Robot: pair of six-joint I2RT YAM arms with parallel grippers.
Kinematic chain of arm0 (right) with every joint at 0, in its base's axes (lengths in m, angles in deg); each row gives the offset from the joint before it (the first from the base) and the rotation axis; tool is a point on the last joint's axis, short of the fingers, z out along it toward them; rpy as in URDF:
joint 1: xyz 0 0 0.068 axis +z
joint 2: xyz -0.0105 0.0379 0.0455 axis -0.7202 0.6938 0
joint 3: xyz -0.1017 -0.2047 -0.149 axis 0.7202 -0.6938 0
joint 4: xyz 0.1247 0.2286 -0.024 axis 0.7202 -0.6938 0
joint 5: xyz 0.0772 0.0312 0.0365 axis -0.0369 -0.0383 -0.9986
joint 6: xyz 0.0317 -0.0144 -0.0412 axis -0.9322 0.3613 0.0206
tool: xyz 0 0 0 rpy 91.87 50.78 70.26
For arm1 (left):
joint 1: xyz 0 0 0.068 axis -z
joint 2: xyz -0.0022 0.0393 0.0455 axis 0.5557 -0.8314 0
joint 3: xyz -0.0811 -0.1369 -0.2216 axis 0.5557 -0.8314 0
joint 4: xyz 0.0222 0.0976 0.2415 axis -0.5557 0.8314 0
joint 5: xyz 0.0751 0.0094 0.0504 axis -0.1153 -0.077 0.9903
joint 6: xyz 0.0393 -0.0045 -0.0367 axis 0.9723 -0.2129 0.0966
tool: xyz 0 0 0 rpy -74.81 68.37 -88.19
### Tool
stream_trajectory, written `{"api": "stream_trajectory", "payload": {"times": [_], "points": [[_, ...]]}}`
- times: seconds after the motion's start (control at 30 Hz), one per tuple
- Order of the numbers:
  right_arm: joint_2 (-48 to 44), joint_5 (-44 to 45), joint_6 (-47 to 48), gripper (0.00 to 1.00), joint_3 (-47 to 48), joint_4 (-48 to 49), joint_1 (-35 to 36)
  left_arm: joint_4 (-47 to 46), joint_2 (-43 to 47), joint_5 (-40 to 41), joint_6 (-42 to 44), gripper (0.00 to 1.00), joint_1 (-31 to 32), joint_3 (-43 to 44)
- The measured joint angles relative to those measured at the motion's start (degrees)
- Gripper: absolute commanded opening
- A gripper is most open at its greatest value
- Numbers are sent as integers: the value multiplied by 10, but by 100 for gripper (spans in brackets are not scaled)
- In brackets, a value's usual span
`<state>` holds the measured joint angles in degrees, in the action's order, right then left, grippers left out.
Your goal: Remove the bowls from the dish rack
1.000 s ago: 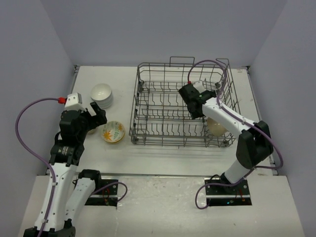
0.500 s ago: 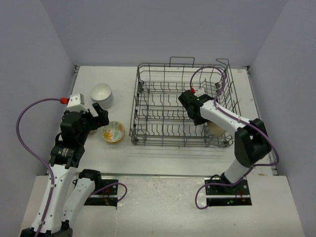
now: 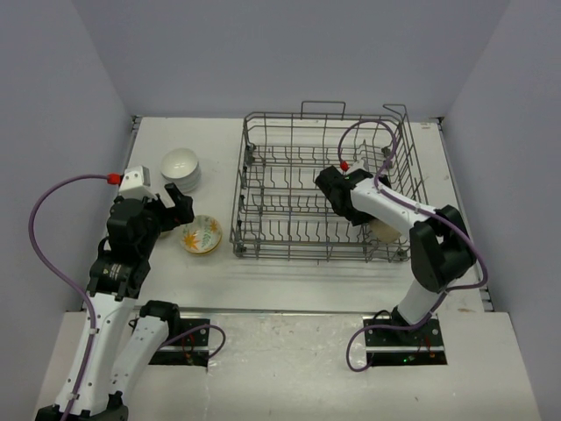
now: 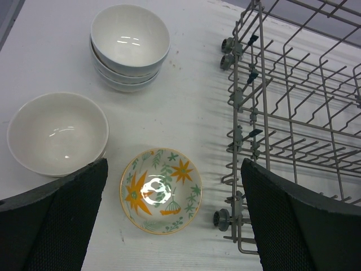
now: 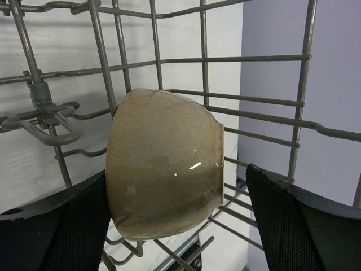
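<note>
My right gripper will move slightly to the right in the top view next, then close on the bowl's rim [image 3: 377,229] [image 5: 117,174], because the bowl is between the open fingers.
The dish rack [image 3: 326,189] stands mid-table and also shows in the left wrist view [image 4: 293,107]. One beige bowl [image 5: 163,180] lies on its side in the rack's near right corner, also in the top view [image 3: 384,230]. My right gripper [image 5: 177,226] is open inside the rack, a finger on either side of this bowl, not closed on it; the top view shows it too [image 3: 349,203]. My left gripper [image 4: 172,217] is open and empty above a floral bowl [image 4: 161,189] on the table, also in the top view [image 3: 171,209].
A stack of white bowls [image 4: 130,48] sits far left of the rack, also in the top view [image 3: 181,168]. A pale bowl [image 4: 56,132] sits nearer, left of the floral one. Rack wires surround the right gripper.
My right gripper has moved down and nearer within the rack, closing in on the beige bowl. The left arm has barely shifted.
</note>
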<state>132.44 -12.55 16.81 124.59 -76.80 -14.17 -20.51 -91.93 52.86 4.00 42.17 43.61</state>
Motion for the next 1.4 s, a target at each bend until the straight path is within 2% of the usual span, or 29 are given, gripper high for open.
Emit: {"api": "stream_trajectory", "payload": {"times": [0.4,0.57,0.67,0.73,0.8,0.83,1.07,1.2,1.33,1.37,1.4], "points": [[-27,15,-4,87,5,-27,-2,0,3,-5,0,100,4,0],[-39,16,0,80,4,-29,-9,-1,3,-8,2,100,8,0],[-43,16,10,73,-3,-24,-18,-1,4,-9,7,100,11,0],[-47,17,15,64,-9,-19,-26,-1,4,-9,8,100,13,0],[-48,20,21,62,-12,-18,-31,-1,4,-10,8,100,15,0],[-48,21,22,55,-12,-17,-34,-1,4,-11,8,100,15,0],[-49,38,28,37,-13,-17,-39,-1,7,-15,9,100,19,0],[-49,49,32,22,-13,-17,-42,-1,8,-18,10,100,20,0],[-49,50,33,18,-15,-16,-50,-2,9,-21,10,100,23,-2],[-49,50,33,15,-16,-15,-52,-2,9,-21,10,100,23,-2],[-49,50,34,6,-18,-14,-54,-2,9,-21,11,100,23,-3]]}}
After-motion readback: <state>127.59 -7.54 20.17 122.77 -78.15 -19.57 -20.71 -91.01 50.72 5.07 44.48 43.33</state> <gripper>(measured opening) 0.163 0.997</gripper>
